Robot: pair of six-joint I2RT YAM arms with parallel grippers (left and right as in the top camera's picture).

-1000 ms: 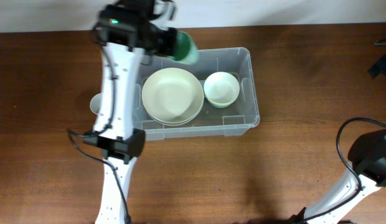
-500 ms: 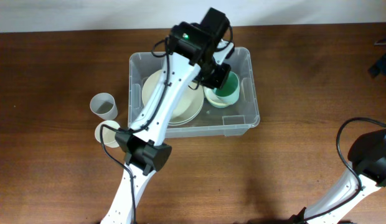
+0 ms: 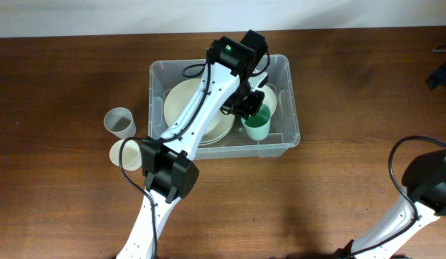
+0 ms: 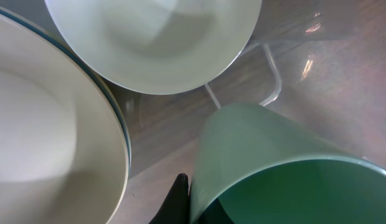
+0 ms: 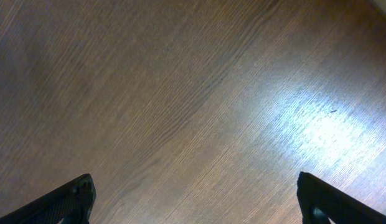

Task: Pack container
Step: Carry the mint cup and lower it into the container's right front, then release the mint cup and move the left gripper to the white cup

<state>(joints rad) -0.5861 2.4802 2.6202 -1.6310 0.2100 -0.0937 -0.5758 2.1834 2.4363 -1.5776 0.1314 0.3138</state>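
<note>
The gap between the plate and the small bowl is free. My left gripper needs to lower the green cup [image 3: 257,127] onto the bottom of the container there next and let go of the cup's rim.
The container [image 3: 290,126] is a clear rectangular bin at the table's middle. It holds a large cream plate [image 3: 188,109] on the left and a small pale bowl [image 3: 270,96] at the back right. My left gripper [image 3: 246,108] is inside the bin, shut on the rim of a green cup [image 3: 257,127] that stands mouth-up at the front right. In the left wrist view one black finger [image 4: 178,198] presses the green cup's [image 4: 274,149] outer wall. The small bowl [image 4: 155,37] and the plate [image 4: 50,124] lie just beyond. My right gripper [image 5: 196,186] hangs open over bare wood.
Two loose cups stand on the table left of the bin: a greyish one [image 3: 119,122] and a cream one [image 3: 121,152]. The right arm [image 3: 424,185] is at the far right edge, well away from the bin.
My left arm has swung from the bin's back left corner across to its right side. It has brought the green cup down to the front right, next to the small bowl. The right arm is still.
</note>
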